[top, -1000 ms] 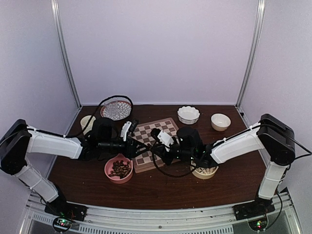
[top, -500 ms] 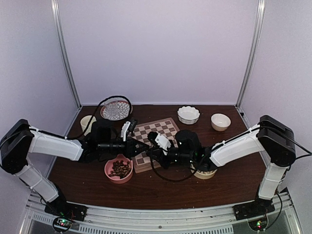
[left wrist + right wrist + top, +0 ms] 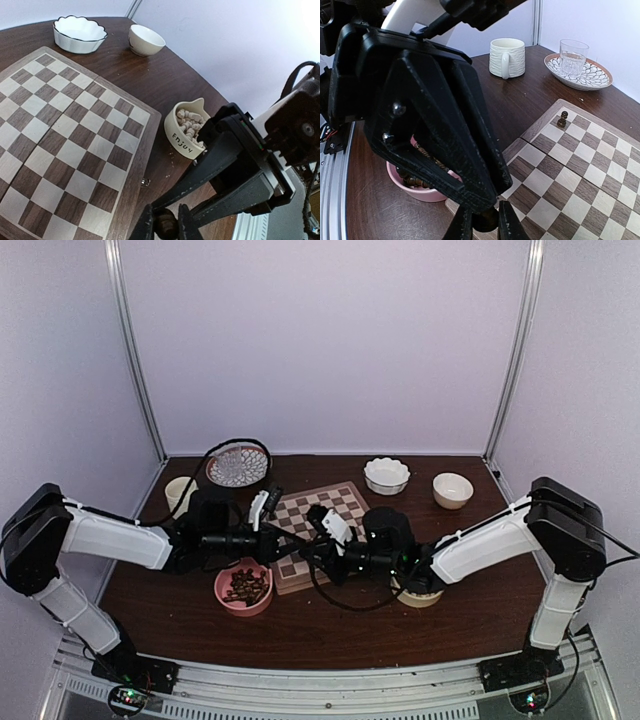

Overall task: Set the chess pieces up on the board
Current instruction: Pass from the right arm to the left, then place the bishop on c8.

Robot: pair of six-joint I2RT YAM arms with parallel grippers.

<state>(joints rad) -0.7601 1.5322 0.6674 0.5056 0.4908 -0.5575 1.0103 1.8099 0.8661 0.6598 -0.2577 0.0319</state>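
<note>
The left gripper will move outward over the board [image 3: 340, 502], then down to the third square from the left in the far row, and let go of its piece there, since that square is empty.
The board [image 3: 340, 502] lies mid-table, and one dark pawn [image 3: 562, 119] stands on a far corner square. My two grippers meet tip to tip over the board's near left edge. The left gripper [image 3: 165, 226] is shut on a small dark chess piece [image 3: 166, 224]. The right gripper [image 3: 485, 222] is shut on that same dark piece [image 3: 486, 220] from the opposite side. More dark chess pieces fill a pink bowl [image 3: 244, 587] just left of the meeting point. Cream-white pieces [image 3: 192, 120] sit in a cream "Enjoy" bowl [image 3: 181, 140], partly under the right arm.
At the back right stand a white scalloped bowl [image 3: 386, 475] and a small cream bowl [image 3: 452, 490]. A mug [image 3: 178, 492] and a patterned plate [image 3: 238, 464] holding a glass of water [image 3: 572, 55] stand at the back left. Cables hang between the arms.
The right gripper has moved left with the dark piece to meet the left gripper. The left jaws have closed onto that piece.
</note>
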